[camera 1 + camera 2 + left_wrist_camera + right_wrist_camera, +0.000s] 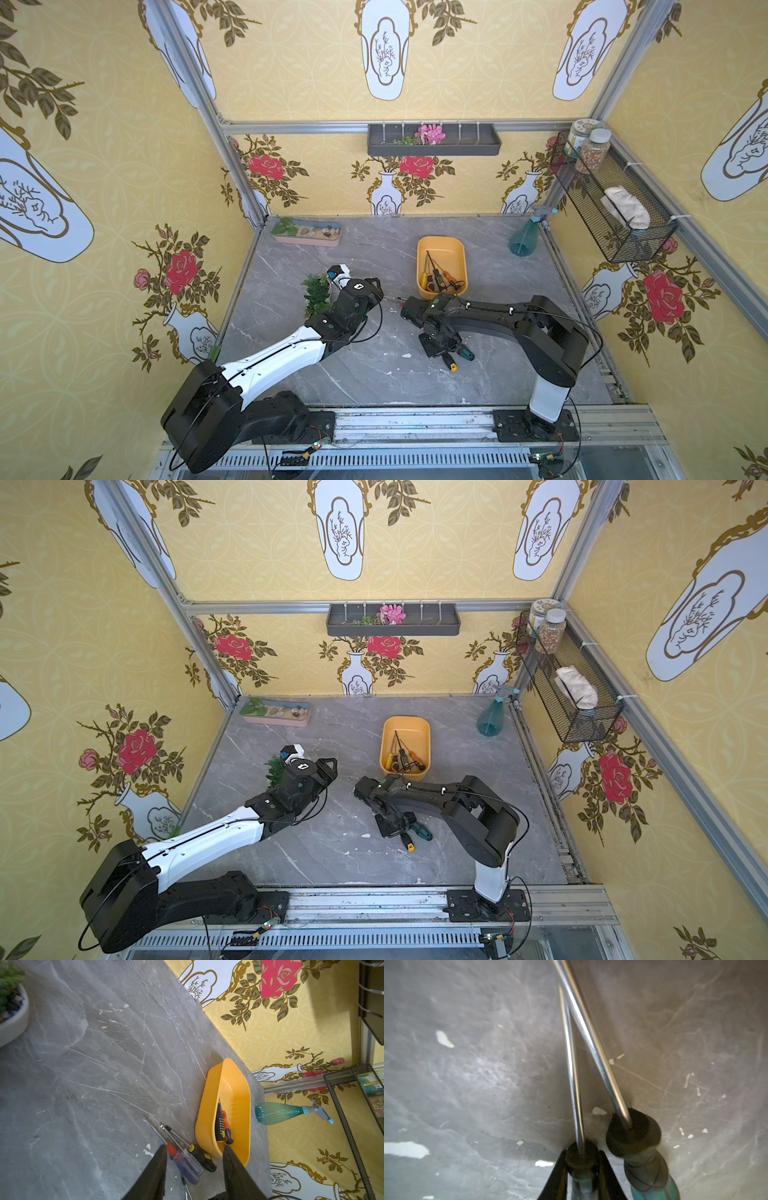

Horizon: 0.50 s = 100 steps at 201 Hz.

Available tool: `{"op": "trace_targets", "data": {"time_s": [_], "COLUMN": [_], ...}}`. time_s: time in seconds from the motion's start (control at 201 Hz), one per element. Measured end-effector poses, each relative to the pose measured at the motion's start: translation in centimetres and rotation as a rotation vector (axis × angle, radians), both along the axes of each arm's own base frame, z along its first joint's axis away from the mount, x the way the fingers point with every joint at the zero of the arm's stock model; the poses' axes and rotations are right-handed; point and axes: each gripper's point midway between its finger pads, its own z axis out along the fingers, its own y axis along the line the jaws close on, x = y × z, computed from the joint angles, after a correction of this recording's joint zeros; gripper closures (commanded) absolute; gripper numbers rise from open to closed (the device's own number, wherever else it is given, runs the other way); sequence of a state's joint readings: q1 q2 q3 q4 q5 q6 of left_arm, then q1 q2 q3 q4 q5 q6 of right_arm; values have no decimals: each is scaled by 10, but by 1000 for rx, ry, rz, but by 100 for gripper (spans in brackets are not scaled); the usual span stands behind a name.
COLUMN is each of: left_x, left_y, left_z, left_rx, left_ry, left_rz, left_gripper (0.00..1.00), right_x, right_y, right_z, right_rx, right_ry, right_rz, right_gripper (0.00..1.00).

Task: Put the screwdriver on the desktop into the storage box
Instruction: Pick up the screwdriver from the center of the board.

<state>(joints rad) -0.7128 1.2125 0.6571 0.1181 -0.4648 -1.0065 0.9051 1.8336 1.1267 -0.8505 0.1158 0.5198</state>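
Note:
My right gripper should next rise, carry the screwdriver it is holding outward over the storage box (441, 243) and come down to release the black collar, because other screwdrivers are inside the box.
The orange-yellow storage box (441, 243) (407, 722) (234, 1084) stands mid-desktop with several screwdrivers (436, 279) lying in it. My right gripper (444, 354) (581, 1159) points down at the grey desktop (374, 374), shut on the dark handle of a thin screwdriver (580, 1167). Beside it lies a teal-handled screwdriver (652, 1178) (464, 353). In the left wrist view a blue-handled screwdriver (184, 1164) and a black-and-yellow one (204, 1158) lie next to the box. My left gripper (376, 286) (195, 1157) hovers open and empty short of them.
A potted green plant (318, 293) sits left of my left wrist. A pink pebble tray (307, 237) is at the back left and a teal spray bottle (525, 239) at the back right. A wire basket (611, 208) and a dark wall tray (434, 143) hang above.

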Motion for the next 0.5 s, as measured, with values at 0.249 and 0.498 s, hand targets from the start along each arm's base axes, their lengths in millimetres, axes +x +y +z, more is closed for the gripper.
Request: {"op": "trace_targets", "data": {"time_s": [0.249,0.498], "left_x": [-3,-7], "left_y": [14,42], "left_z": [8,10], "left_rx": [0,16], "left_ry": [-23,-33], "left_rz": [41,117], "left_gripper": [54,54], "right_x": [-4,27], "right_y": [17,43], "right_z": [12,66], "right_rx": [49,219], "right_ry": [-9,-92], "right_rz": [8,-51], "right_gripper": [97,100]}}
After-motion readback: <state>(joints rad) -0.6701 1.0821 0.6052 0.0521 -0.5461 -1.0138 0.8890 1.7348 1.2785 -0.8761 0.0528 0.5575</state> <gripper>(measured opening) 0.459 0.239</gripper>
